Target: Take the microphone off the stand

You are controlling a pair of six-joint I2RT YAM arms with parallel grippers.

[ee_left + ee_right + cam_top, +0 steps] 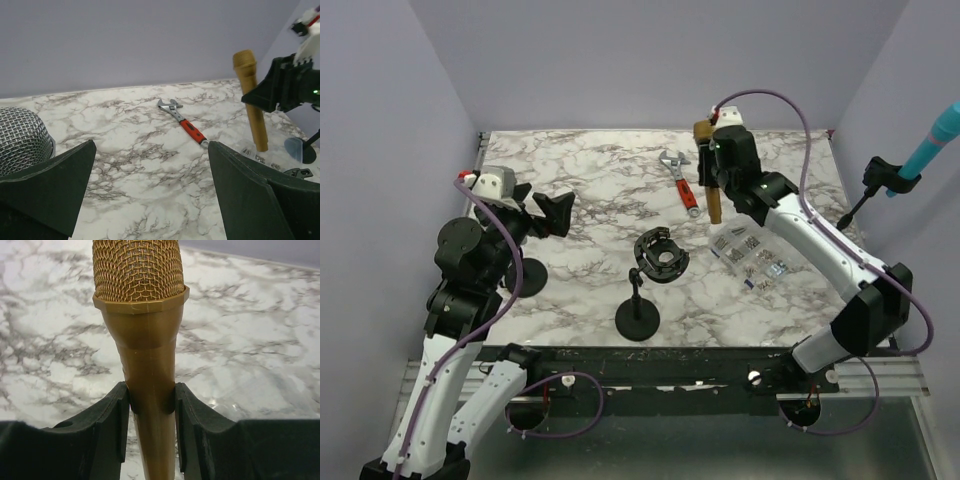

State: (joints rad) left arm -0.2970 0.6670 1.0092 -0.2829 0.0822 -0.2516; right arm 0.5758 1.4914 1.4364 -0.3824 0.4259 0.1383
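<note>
My right gripper moves past the wrench and down to release the microphone next, since clear marble lies below the gripper, to its left in the top view.
The gold microphone is upright in my right gripper, off the stand and above the back right of the marble table. In the right wrist view the pads clamp its gold body just below the mesh head. It also shows in the left wrist view. The black stand is at the front middle, its clip empty. My left gripper is open and empty at the left, fingers wide apart over bare marble.
A red-handled wrench lies at the back middle, also in the left wrist view. A clear compartment box of screws lies right of the stand. A silver mesh microphone head is beside my left gripper. A teal microphone is clamped beyond the right edge.
</note>
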